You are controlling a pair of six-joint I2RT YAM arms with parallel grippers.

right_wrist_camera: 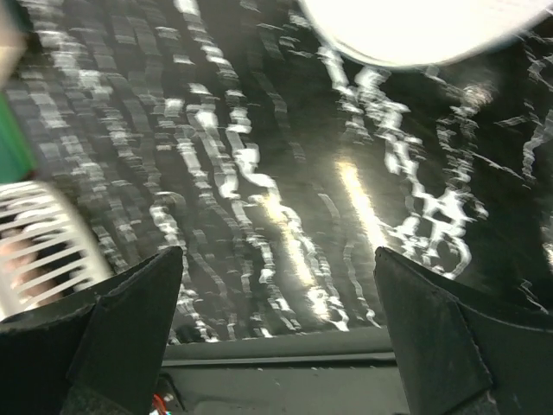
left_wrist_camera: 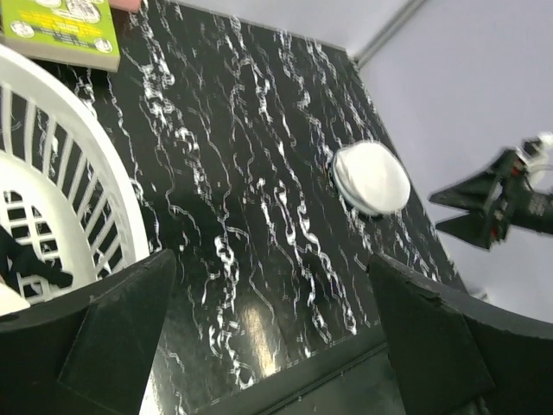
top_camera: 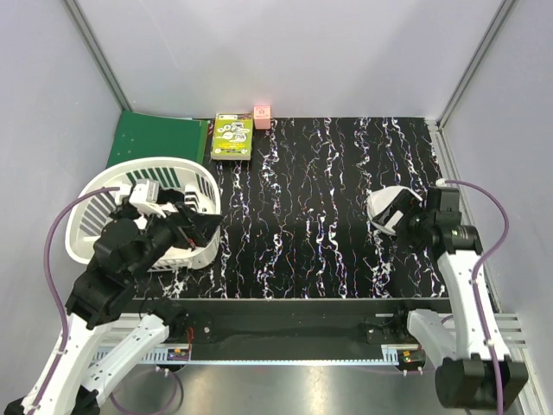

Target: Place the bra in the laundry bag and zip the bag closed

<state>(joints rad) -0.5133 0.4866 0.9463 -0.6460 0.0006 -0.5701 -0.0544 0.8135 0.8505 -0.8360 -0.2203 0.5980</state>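
I should move my open right gripper down and outward onto the near rim of the laundry bag (top_camera: 384,206) (right_wrist_camera: 399,62), because there is only bare table between its fingers.
The laundry bag (top_camera: 384,206) is a white round mesh pouch on the right of the black marbled table. It also shows in the left wrist view (left_wrist_camera: 373,177) and at the top edge of the right wrist view (right_wrist_camera: 415,22). My right gripper (top_camera: 406,218) is open and empty, right beside the bag; its own view (right_wrist_camera: 276,320) shows only bare table between the fingers. My left gripper (top_camera: 200,226) is open and empty over the right rim of the white basket (top_camera: 207,186), above the table (left_wrist_camera: 272,328). A strip of black fabric, apparently the bra (left_wrist_camera: 34,264), lies inside the basket.
The white slatted basket (left_wrist_camera: 112,199) stands at the left, with a pale garment (left_wrist_camera: 7,298) in it. A green booklet (top_camera: 232,137) and a small pink box (top_camera: 262,116) lie at the back edge. A green folder (top_camera: 160,138) lies behind the basket.
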